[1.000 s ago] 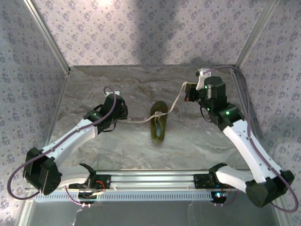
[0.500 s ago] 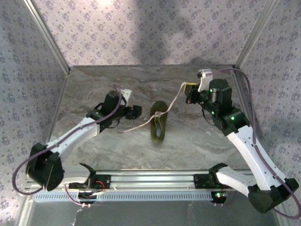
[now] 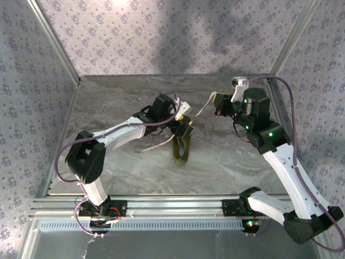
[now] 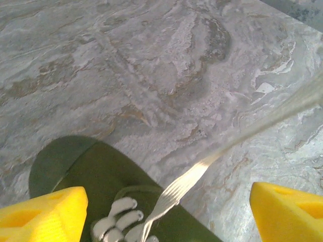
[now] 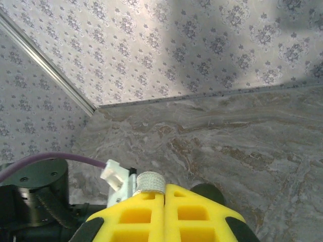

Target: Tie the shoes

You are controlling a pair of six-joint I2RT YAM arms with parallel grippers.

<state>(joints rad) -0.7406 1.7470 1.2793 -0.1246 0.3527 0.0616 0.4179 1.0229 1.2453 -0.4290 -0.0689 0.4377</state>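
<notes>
The robot's raised right gripper will next tip its fingers downward and lower to the bare, open marble beside the shoe to let go of the end of the lace.
The olive-green shoe (image 3: pixel 181 153) lies in the middle of the table, toe toward the back. My left gripper (image 3: pixel 184 129) hovers open just over its toe end. In the left wrist view its yellow fingertips (image 4: pixel 41 214) stand wide apart on either side of the shoe (image 4: pixel 91 169). One white lace (image 4: pixel 187 180) runs taut from the eyelets up to the right. My right gripper (image 3: pixel 218 103) is shut on that lace's end (image 5: pixel 149 182), which sticks out from between the closed yellow fingers. A second lace (image 3: pixel 153 145) lies slack on the table left of the shoe.
Patterned walls close in the marble table (image 3: pixel 118 102) at the back and both sides. A metal rail (image 3: pixel 172 205) runs along the near edge by the arm bases. The left arm (image 3: pixel 121 129) reaches across the table's left half.
My left gripper opened, let go of the left lace and swung right to above the shoe. That lace dropped slack onto the table. The right gripper barely moved.
</notes>
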